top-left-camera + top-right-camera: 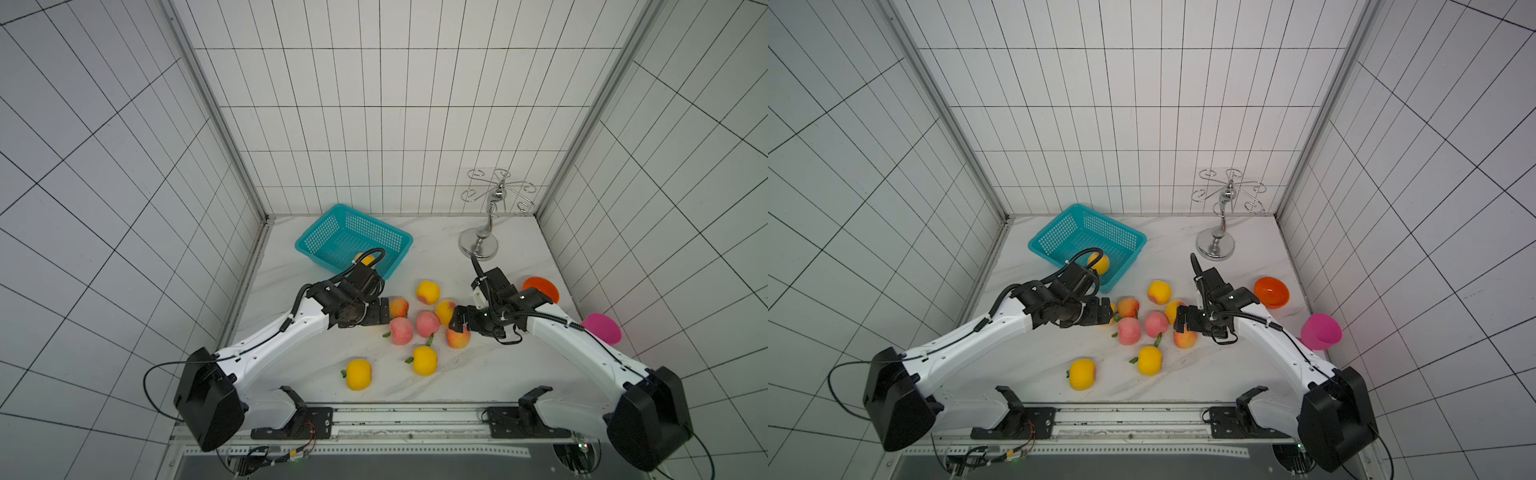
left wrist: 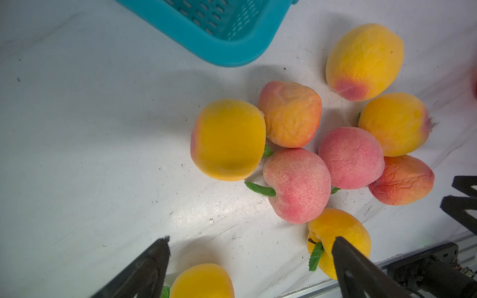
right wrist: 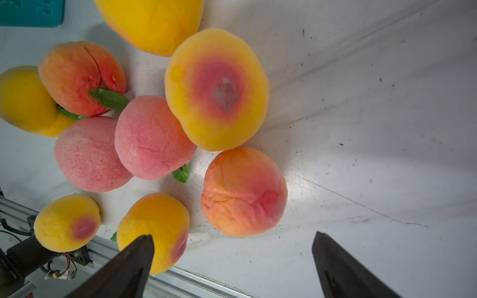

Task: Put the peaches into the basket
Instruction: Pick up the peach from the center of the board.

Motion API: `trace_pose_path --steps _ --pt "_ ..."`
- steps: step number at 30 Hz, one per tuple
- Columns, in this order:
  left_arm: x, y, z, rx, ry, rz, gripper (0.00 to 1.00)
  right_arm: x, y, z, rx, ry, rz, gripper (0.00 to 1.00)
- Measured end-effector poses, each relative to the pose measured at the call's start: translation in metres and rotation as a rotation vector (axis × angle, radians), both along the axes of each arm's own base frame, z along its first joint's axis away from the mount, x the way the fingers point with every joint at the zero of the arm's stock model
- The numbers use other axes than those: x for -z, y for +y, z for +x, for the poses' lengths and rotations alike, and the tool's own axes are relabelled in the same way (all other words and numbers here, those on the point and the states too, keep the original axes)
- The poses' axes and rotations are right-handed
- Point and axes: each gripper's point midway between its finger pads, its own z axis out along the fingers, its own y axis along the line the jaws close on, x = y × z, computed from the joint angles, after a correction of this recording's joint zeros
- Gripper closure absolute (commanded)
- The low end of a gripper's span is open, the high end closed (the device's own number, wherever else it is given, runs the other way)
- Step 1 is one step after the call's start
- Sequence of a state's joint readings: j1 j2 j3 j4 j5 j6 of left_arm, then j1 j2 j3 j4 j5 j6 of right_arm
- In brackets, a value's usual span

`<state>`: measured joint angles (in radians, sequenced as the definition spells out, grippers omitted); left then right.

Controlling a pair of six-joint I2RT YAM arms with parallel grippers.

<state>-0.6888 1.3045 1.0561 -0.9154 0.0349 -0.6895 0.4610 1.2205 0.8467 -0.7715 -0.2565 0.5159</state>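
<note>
The robot's right gripper will next lower onto the orange peach (image 1: 458, 339) (image 3: 244, 192) below it until its fingers are on either side of the peach, then close, because the bare tabletop beside the peach leaves room for the fingers.
The teal basket (image 1: 324, 237) (image 1: 1059, 237) stands at the back left with one yellow peach (image 1: 365, 259) in it. Several peaches lie bunched mid-table: two pink ones (image 1: 401, 330) (image 1: 427, 323), two orange ones (image 1: 458, 336) and yellow ones (image 1: 428, 292). Two more yellow peaches (image 1: 424, 360) (image 1: 358, 374) lie nearer the front. My left gripper (image 1: 384, 313) (image 2: 251, 240) hangs open at the bunch's left edge, with nothing between its fingers. My right gripper (image 1: 457, 320) (image 3: 232, 236) is open at the bunch's right edge, just above an orange peach (image 3: 244, 192).
A chrome hook stand (image 1: 482, 245) rises at the back right. An orange bowl (image 1: 540, 289) and a pink bowl (image 1: 602, 328) sit along the right wall, behind my right arm. A metal rail (image 1: 415, 409) runs along the table's front edge.
</note>
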Motion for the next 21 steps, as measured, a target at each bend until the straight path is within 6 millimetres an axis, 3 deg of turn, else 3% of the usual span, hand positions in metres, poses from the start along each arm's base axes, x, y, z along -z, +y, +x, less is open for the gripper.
trace_pose_path --steps 6,21 --pt "-0.007 0.006 0.005 -0.01 -0.012 -0.024 0.03 0.018 0.005 0.003 0.003 0.024 -0.008 0.0" --pt "-0.013 0.007 0.001 -0.019 -0.022 -0.054 0.04 0.042 0.009 0.007 -0.013 0.05 -0.022 0.05"
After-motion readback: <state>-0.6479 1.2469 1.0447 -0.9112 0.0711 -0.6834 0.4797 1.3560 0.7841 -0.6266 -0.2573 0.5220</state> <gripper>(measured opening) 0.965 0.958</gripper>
